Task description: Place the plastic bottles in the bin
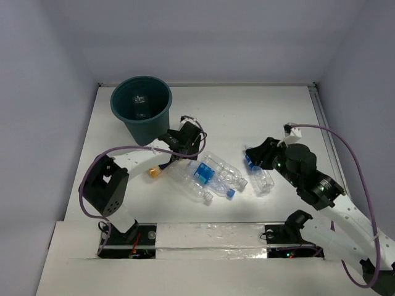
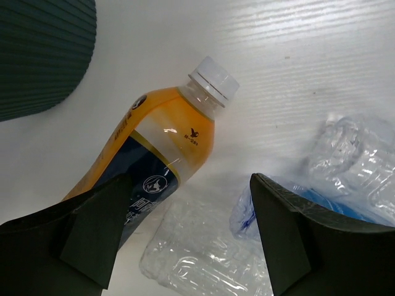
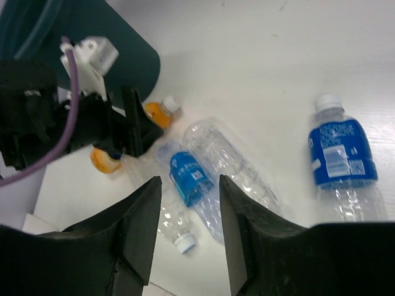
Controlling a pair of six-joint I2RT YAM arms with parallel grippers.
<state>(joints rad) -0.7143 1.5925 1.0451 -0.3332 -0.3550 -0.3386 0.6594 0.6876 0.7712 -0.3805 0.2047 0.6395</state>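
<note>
My left gripper will go down around the orange bottle's upper body [image 2: 165,143], moving toward the bin, as the bottle is below and to its left in the wrist view.
The dark teal bin [image 1: 141,108] stands at the back left and fills a corner of the left wrist view [image 2: 43,55]. My left gripper [image 1: 185,154] is open and empty just right of the bin. It hangs low over an orange bottle [image 2: 154,154] and a clear bottle [image 2: 203,253] that lies between its fingers. Several clear bottles, one with a blue label [image 1: 203,172], lie in a cluster at mid-table. My right gripper [image 1: 254,155] is open and empty above the table, with a blue-labelled bottle [image 1: 261,177] just beside it. Its view shows that bottle [image 3: 339,148] and the cluster [image 3: 190,179].
White walls close the table at the back and both sides. A pale shape lies inside the bin [image 1: 141,100]. A purple cable [image 1: 352,148] loops along my right arm. A white strip [image 1: 203,234] runs along the near edge by the arm bases.
</note>
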